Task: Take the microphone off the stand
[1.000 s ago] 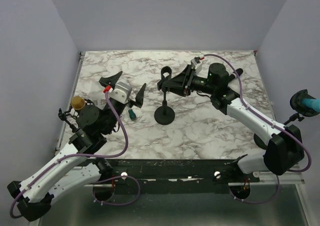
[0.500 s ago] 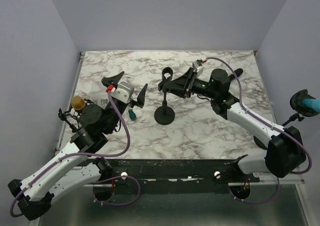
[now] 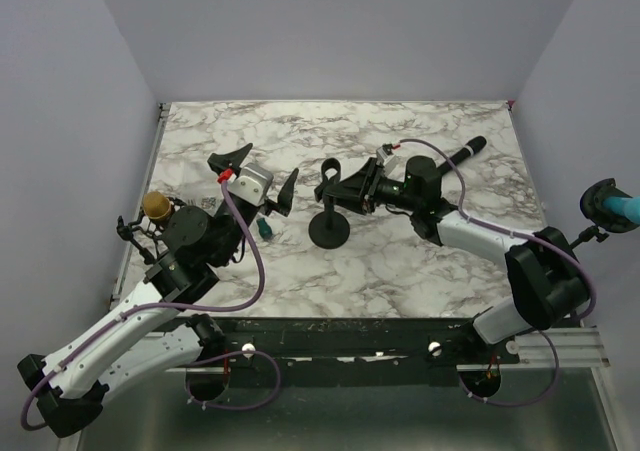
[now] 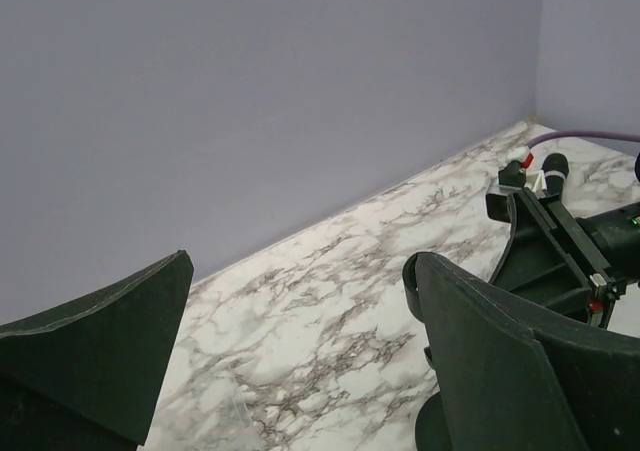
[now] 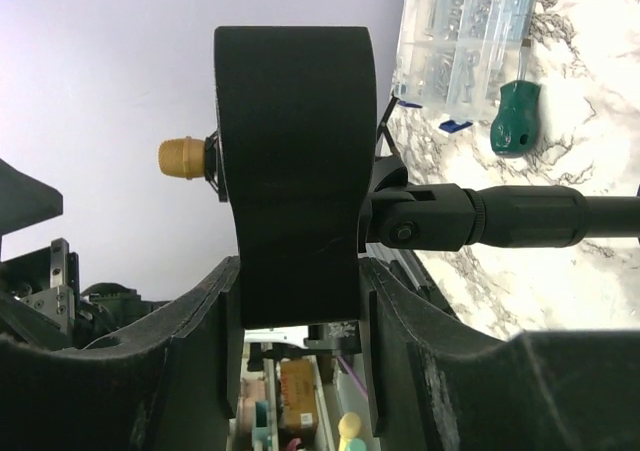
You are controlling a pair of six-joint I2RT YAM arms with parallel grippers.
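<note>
The stand needs to go outward next, held by its clip in my right gripper, to the marble's far edge [image 3: 322,128] and be released there, because that part of the marble is clear of other things.
The black stand [image 3: 329,229] rests on its round base mid-table, and its C-shaped clip [image 3: 330,168] on top holds nothing. The black microphone [image 3: 466,150] lies on the marble at the back right, behind my right arm; its end also shows in the left wrist view [image 4: 553,166]. My right gripper [image 3: 340,188] is closed around the clip [image 5: 290,171], one finger pressed against each side, with the stand's pole [image 5: 520,219] beside it. My left gripper [image 3: 256,175] is open and empty, raised above the table left of the stand.
A green-handled screwdriver [image 3: 264,228] lies left of the stand's base. A clear box of screws [image 5: 465,31] sits further left. A brown-knobbed fixture [image 3: 154,204] stands at the table's left edge. A blue object [image 3: 610,203] hangs off the right side.
My right gripper has moved down, and its fingers have stayed around the clip. My left gripper has barely moved, still open.
</note>
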